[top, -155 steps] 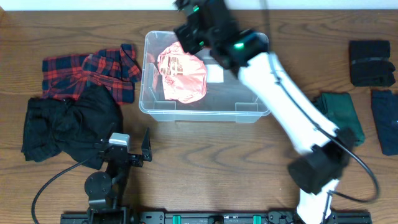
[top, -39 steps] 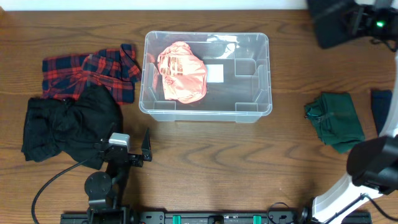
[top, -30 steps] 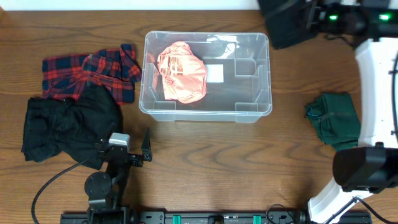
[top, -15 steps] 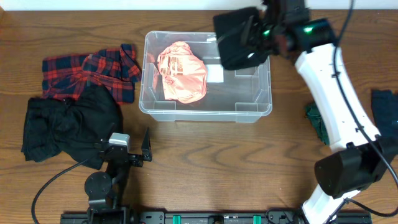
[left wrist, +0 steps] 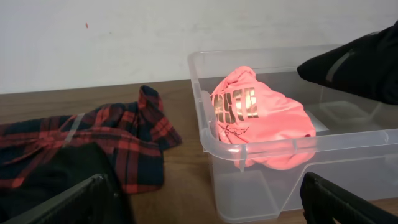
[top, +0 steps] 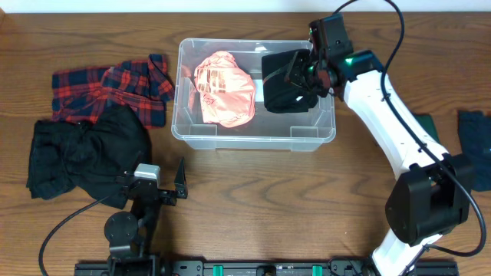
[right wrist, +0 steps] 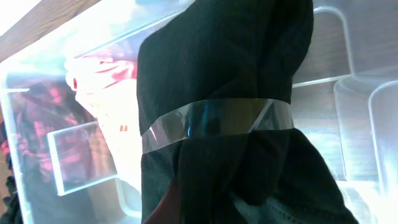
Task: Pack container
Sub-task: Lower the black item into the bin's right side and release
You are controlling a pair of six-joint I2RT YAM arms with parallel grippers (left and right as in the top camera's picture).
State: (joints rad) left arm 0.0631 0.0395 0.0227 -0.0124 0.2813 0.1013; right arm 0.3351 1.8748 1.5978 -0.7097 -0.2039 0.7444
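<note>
The pink garment (top: 224, 88) fills the other half of the container, so the robot's right gripper next needs to move down into the container's empty half (top: 285, 121) below it and let go of the black garment there.
The clear container (top: 253, 141) stands at the table's far middle with a pink garment (top: 224, 88) in its left half. My right gripper (top: 311, 73) is shut on a black folded garment (top: 285, 80) bound by a clear band (right wrist: 217, 121), and holds it over the container's right half. In the right wrist view that garment (right wrist: 230, 68) fills the frame and hides the fingers; the container's wall (right wrist: 348, 93) shows behind it. My left gripper (top: 161, 182) rests open near the front left edge, its dark fingers (left wrist: 62, 202) wide apart and facing the container (left wrist: 348, 146).
A red plaid shirt (top: 107, 88) and a black garment heap (top: 84, 153) lie left of the container. A green garment (top: 428, 126) peeks from behind the right arm, and a dark blue one (top: 476, 146) lies at the right edge.
My right arm has swung left from the far right corner, carrying the black folded garment down over the container's right half. The left arm has not moved.
</note>
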